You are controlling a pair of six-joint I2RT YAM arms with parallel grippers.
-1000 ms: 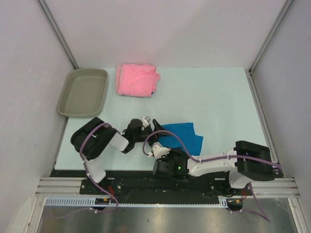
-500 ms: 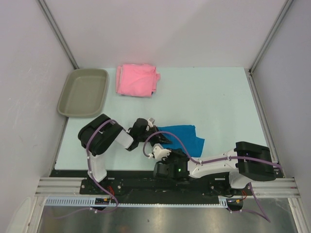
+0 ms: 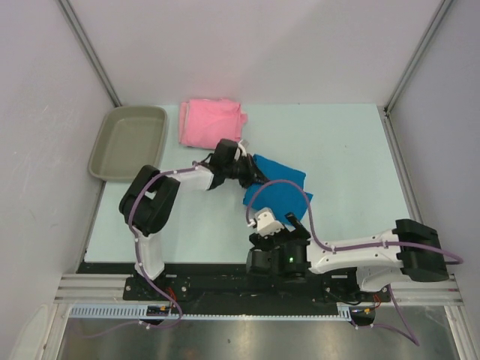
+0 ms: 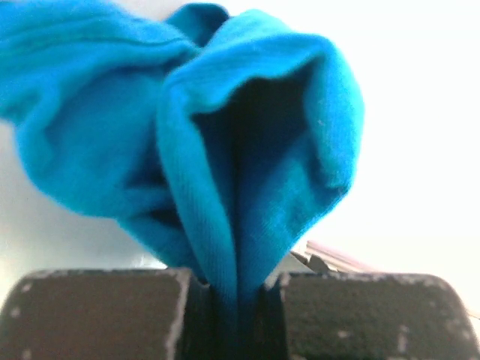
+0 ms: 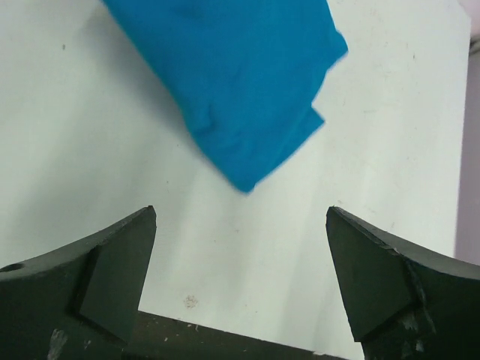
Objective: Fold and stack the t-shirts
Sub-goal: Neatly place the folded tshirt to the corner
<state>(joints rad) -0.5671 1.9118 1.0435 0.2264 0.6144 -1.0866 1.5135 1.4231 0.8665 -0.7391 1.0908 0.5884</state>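
Observation:
The pink t-shirt [image 3: 212, 124] lies folded, so next I need to move my left gripper outward and to the left in the top view and let go of the blue t-shirt [image 3: 279, 189] over it.
The bright blue t-shirt [image 3: 279, 189] hangs folded over mid-table, held by its left edge in my left gripper. My left gripper [image 3: 250, 171] is shut on that edge, close to the pink t-shirt. In the left wrist view a fold of blue cloth [image 4: 247, 150] is pinched between the jaws of the left gripper [image 4: 238, 283]. The light pink t-shirt [image 3: 212, 124] lies folded at the back of the table. My right gripper [image 3: 281, 222] hovers just in front of the blue t-shirt [image 5: 232, 90], and the right gripper [image 5: 240, 232] is open with only bare table between its fingers.
A grey-beige tray [image 3: 129, 141] stands at the back left beside the pink t-shirt. Grey walls close in the table [image 3: 352, 165] on the left, back and right. Both arm bases sit along the near edge.
The left gripper closed on the blue t-shirt's left edge and carried it away from me toward the pink one. The right gripper let go, opened wide and drew back.

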